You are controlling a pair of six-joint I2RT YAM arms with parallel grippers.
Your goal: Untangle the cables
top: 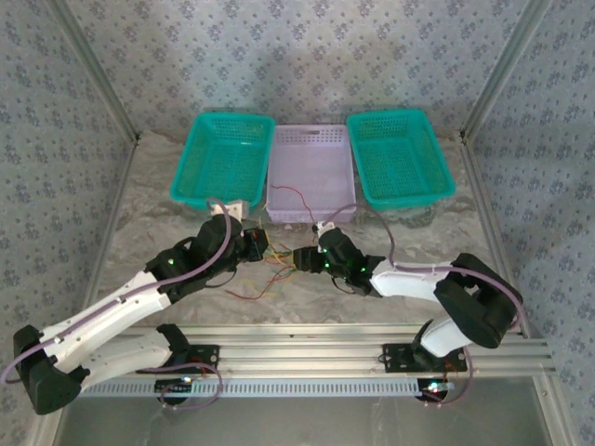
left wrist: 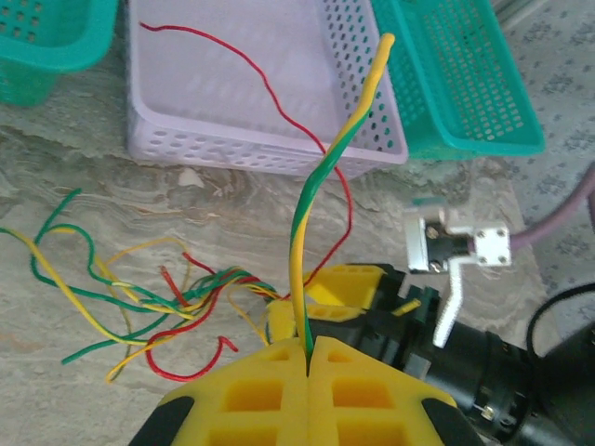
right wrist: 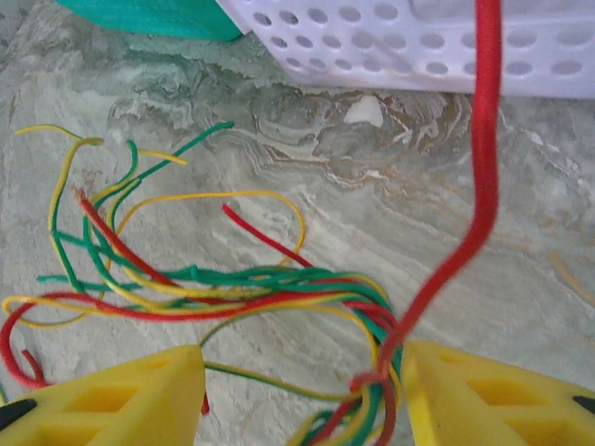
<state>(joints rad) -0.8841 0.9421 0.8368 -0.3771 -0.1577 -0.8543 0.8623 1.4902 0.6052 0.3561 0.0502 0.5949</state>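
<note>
The loose end of the yellow-green cable (left wrist: 325, 169) already stands above the tangle, so the left gripper will pull it sideways away from the right gripper and then let it go.
The cables (right wrist: 232, 288) lie as a tangled bunch of red, yellow and green wires on the marble table between the two arms, and show as the cable tangle (top: 270, 269) from above. My left gripper (left wrist: 310, 346) is shut on a yellow-green cable (left wrist: 321, 167) that stands up from its fingertips. My right gripper (right wrist: 297, 395) is open, low over the table, with a knot of wires (right wrist: 376, 390) against its right finger (right wrist: 483, 400). A single red cable (right wrist: 483, 139) rises from that knot and stands up in the air in front of the lilac basket (left wrist: 186, 102).
Three baskets stand at the back: a teal one (top: 223, 158) on the left, the lilac one (top: 311, 172) in the middle, a teal one (top: 400, 153) on the right. My right gripper's fingers (left wrist: 358, 283) sit just ahead of the left gripper. Metal rails (top: 353, 358) run along the near edge.
</note>
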